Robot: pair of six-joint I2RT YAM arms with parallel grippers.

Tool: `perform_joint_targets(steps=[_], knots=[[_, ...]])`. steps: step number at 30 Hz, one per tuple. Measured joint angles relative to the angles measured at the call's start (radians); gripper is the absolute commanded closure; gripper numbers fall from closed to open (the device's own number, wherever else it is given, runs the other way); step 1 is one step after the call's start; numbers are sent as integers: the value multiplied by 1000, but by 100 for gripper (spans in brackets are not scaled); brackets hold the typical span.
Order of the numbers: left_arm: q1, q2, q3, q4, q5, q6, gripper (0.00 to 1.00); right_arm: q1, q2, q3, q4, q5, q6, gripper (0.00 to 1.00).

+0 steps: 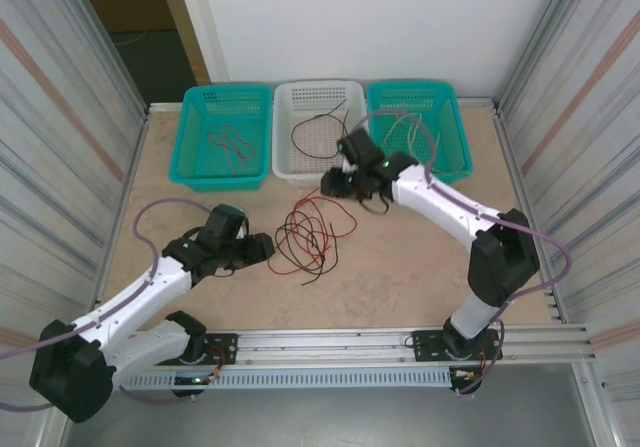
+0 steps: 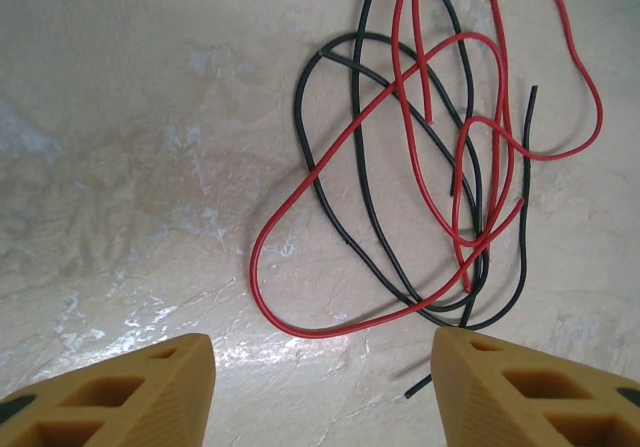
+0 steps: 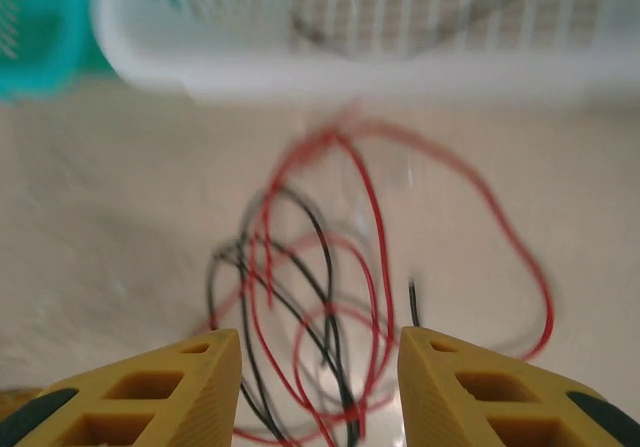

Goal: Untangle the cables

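My right gripper moves back and down from the tangle's far side onto the small inner bend of the red cable (image 1: 316, 241) (image 3: 302, 344) next, as it lies over black cables.
A loose tangle of red and black cables (image 1: 310, 235) lies on the table's middle. My left gripper (image 1: 262, 251) is just left of it, open; in the left wrist view its gripper (image 2: 325, 387) has nothing between the jaws, with a red cable loop (image 2: 300, 317) and black cable (image 2: 370, 197) just beyond. My right gripper (image 1: 330, 182) hovers above the tangle's far side, open; the right wrist view is blurred, showing the gripper (image 3: 320, 387) over red and black cables (image 3: 320, 307). One black cable (image 1: 318, 125) lies in the white basket, a reddish one (image 1: 232, 145) in the left teal basket, a pale one (image 1: 405, 127) in the right teal basket.
Three baskets stand along the far edge: left teal basket (image 1: 190, 137), white basket (image 1: 282, 157), right teal basket (image 1: 455, 137). Corrugated walls close in both sides. A metal rail (image 1: 340, 342) runs along the near edge.
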Motion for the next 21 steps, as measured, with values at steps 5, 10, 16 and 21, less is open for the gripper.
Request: perform_joint_targets(steps=[5, 10, 16, 21], knots=[[1, 16, 0, 12, 23, -11, 48, 95, 46, -125, 34, 47, 63, 59], [1, -8, -1, 2, 21, -18, 51, 204, 135, -76, 51, 90, 98, 67], [1, -97, -19, -19, 19, -26, 51, 229, 231, -16, 61, 126, 187, 67], [1, -124, -27, -26, 18, -30, 51, 231, 304, 5, 61, 127, 231, 70]])
